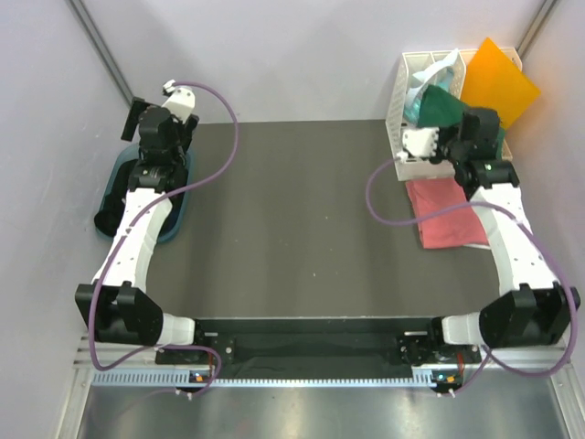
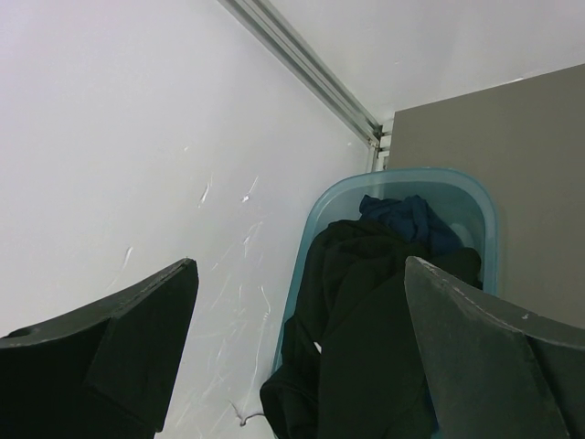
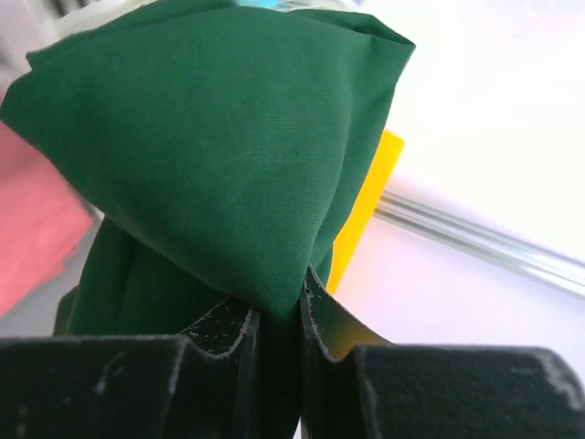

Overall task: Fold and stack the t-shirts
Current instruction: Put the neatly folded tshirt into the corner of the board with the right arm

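I should move my right gripper back and down to release the dark green t-shirt on top of the folded coral pink t-shirt (image 1: 440, 213) (image 3: 33, 218), which is below and back from the gripper.
My right gripper (image 3: 279, 315) is shut on the dark green t-shirt (image 3: 210, 146) and holds it up beside the white rack; the shirt also shows in the top view (image 1: 442, 107). A coral pink t-shirt (image 1: 446, 215) lies folded on the dark mat at the right, below that gripper (image 1: 468, 123). Black and dark blue t-shirts (image 2: 366, 311) are heaped in a teal tub (image 2: 311, 238) at the table's left edge. My left gripper (image 2: 302, 302) is open and empty above that tub, seen in the top view (image 1: 151, 123).
A white slotted rack (image 1: 416, 101) stands at the back right with light blue and white headphones in it. An orange plastic sheet (image 1: 498, 82) stands in it. The dark mat (image 1: 292, 219) covers the table middle. White walls close in on left, back and right.
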You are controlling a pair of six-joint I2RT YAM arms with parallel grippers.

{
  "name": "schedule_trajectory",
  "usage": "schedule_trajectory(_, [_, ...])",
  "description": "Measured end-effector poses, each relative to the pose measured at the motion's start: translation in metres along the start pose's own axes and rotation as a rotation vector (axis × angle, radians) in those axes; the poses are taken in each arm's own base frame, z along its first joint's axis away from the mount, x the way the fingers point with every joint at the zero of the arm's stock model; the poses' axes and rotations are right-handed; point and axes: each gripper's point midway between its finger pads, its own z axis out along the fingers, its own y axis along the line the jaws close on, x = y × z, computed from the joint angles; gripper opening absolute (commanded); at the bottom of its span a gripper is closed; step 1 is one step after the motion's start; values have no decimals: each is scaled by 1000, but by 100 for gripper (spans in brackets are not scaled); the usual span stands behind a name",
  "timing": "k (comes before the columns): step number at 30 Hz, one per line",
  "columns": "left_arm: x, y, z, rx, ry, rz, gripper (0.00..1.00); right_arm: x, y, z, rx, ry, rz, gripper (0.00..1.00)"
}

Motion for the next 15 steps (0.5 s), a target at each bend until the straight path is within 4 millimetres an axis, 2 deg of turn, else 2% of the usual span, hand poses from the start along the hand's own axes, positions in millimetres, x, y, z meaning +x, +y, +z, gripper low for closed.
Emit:
schedule_trajectory(2, [-1,0,1,-1,1,0,99,7,24,-4,-30,-10,-42,0])
schedule_trajectory(4, [1,-1,2,1,7,3,99,15,64,-2,-93,-16,-81,0])
schedule_trajectory(8, [4,-3,1,7,21,16,99,28,177,5,-311,-23,-152,0])
schedule_trajectory(10, [5,-3,1,9,26,20,99,25,242,-1,-439,-48,-199,0])
schedule_trajectory(13, [6,-4,0,11,32,32,99,22,290,-12,-527,-72,-233,0])
schedule_trajectory(15, [6,-3,0,10,32,40,99,21,305,-16,-545,-78,-242,0])
